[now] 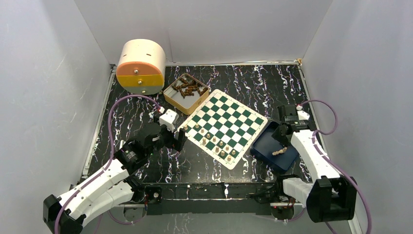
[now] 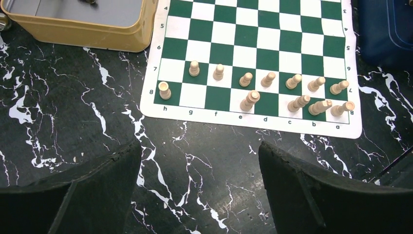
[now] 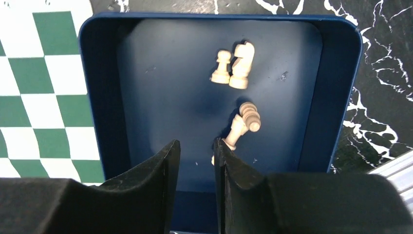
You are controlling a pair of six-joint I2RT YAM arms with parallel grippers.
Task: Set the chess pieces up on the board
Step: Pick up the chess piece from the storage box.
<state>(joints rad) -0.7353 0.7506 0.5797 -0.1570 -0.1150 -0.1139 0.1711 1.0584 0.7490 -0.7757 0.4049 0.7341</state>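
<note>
My right gripper moves back and down onto the lying tan piece's collar (image 1: 276, 153) (image 3: 229, 143) next, clear of the piece over its foot.
The board (image 1: 224, 124) lies tilted mid-table. Several tan chess pieces (image 2: 268, 78) stand in two rows along its near edge, with a lone one (image 2: 164, 90) at the corner. My left gripper (image 2: 199, 151) hovers wide open over bare table just short of that edge, holding nothing. My right gripper (image 3: 196, 144) is above the dark blue tray (image 3: 341, 97), its jaws a narrow gap apart with nothing between them. A tan piece (image 3: 243, 122) lies on its side on the tray floor below the right finger. A pawn (image 3: 221, 68) and a knight (image 3: 242, 63) lie farther in.
A tan tin (image 1: 186, 92) of dark pieces sits behind the board's left corner. A round cream and orange box (image 1: 141, 66) stands at the back left. White walls close in the table on three sides.
</note>
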